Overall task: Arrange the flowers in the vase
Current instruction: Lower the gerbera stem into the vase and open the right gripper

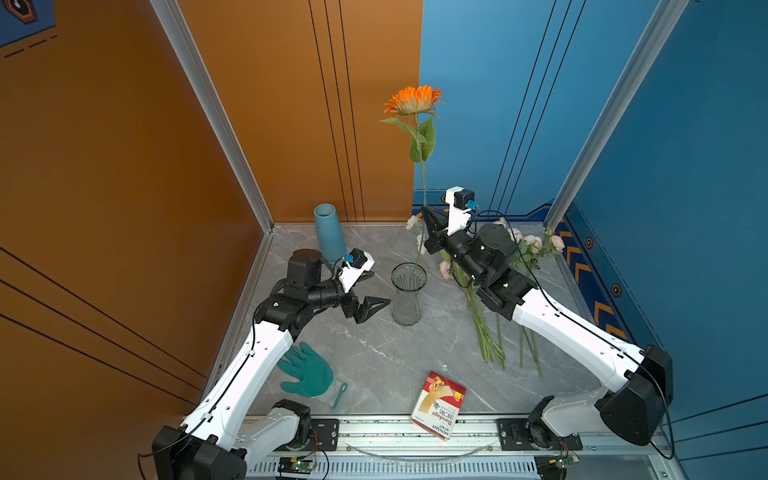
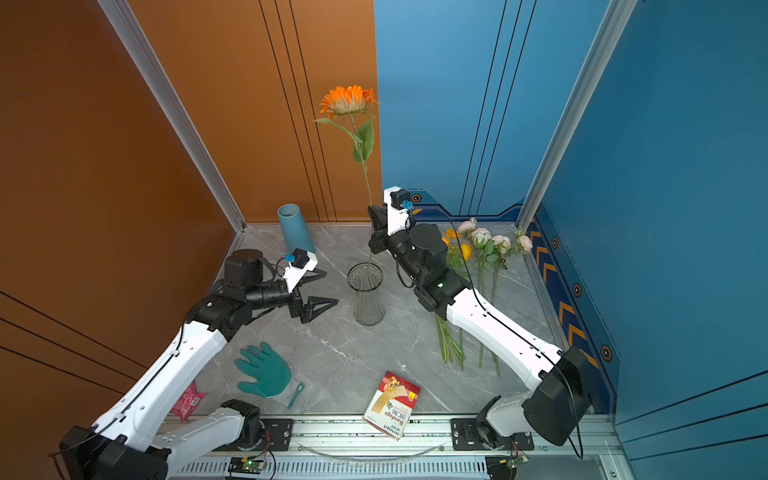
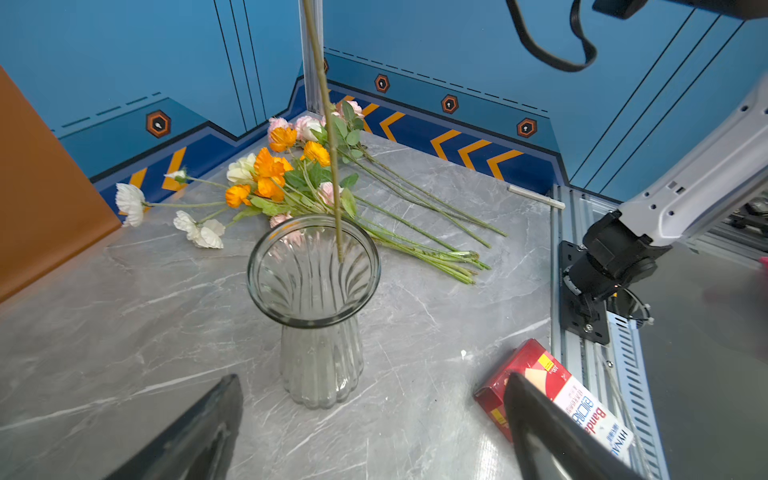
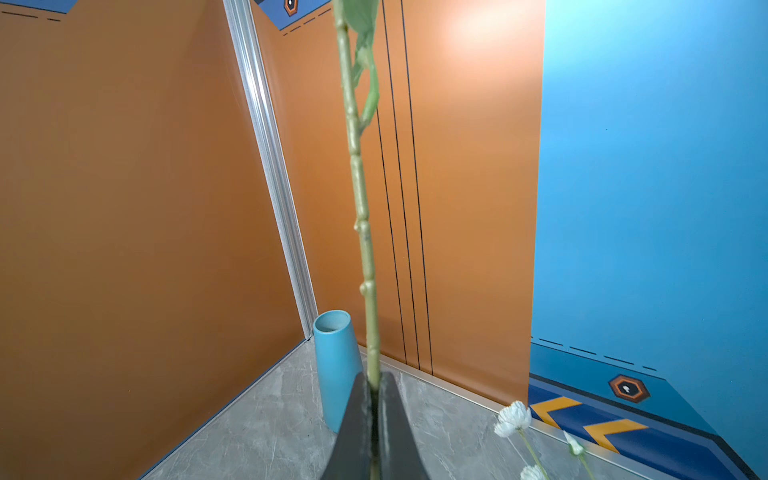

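Note:
The right gripper lowers the upright flower down to the vase opening next and releases the stem there. The green stem's lower end is still just above the opening.
A clear ribbed glass vase stands mid-table. My right gripper is shut on the green stem of a tall orange flower, held upright. The stem's lower end hangs just above the vase mouth. The other flowers, orange, pink and white, lie in a bunch on the table beyond the vase, partly under the right arm. My left gripper is open and empty, close to the vase's left side.
A blue cylinder vase stands in the back left corner. A green glove lies front left, a red bandage box at the front edge, and a pink packet under the left arm. Walls enclose three sides.

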`<state>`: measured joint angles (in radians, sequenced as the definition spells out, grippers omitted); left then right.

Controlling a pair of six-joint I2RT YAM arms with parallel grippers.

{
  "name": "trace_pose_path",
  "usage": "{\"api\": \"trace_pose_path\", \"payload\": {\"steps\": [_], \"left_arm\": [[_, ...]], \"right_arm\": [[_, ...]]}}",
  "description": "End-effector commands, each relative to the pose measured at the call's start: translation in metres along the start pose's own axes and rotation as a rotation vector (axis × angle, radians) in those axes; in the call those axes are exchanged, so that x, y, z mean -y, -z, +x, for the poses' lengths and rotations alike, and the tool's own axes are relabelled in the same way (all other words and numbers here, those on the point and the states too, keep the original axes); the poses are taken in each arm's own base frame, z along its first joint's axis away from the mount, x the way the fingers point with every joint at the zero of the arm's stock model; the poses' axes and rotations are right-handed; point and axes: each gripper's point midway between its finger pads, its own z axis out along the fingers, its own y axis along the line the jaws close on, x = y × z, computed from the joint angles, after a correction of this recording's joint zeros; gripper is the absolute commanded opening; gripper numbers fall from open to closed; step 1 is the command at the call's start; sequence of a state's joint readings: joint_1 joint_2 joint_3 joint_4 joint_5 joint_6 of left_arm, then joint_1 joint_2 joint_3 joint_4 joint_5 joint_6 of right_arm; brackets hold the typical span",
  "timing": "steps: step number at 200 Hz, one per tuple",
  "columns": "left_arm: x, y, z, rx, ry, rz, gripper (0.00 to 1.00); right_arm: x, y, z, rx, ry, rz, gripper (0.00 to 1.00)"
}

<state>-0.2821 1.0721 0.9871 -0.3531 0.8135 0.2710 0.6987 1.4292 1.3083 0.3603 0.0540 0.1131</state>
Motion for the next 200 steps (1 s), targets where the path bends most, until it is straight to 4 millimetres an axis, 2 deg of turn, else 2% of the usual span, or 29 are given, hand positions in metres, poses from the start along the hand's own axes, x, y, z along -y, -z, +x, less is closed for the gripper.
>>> {"api": "trace_pose_path", "payload": {"steps": [1, 35, 62, 106, 162, 200], "left_arm": [[0.008, 0.003, -0.015, 0.062, -0.011, 0.048, 0.98], [0.012, 0.006, -0.018, 0.078, -0.015, 0.061, 0.98], [0.013, 0.009, -0.021, 0.102, -0.029, 0.046, 0.98], [0.011, 0.013, -0.026, 0.132, -0.033, 0.034, 0.98], [0.012, 0.014, -0.027, 0.137, -0.027, 0.044, 0.98], [0.014, 0.015, -0.027, 0.138, -0.030, 0.045, 0.98]], "right_arm": [[-0.015, -0.003, -0.025, 0.074, 0.037, -0.024, 0.00], [-0.028, -0.003, 0.015, 0.099, 0.087, -0.042, 0.00], [-0.026, -0.005, 0.049, 0.084, 0.088, -0.027, 0.00], [-0.027, -0.002, 0.078, 0.059, 0.097, -0.030, 0.00], [-0.022, 0.011, 0.127, -0.037, 0.102, 0.023, 0.00], [-0.020, 0.015, 0.148, -0.089, 0.104, 0.039, 0.00]]}}
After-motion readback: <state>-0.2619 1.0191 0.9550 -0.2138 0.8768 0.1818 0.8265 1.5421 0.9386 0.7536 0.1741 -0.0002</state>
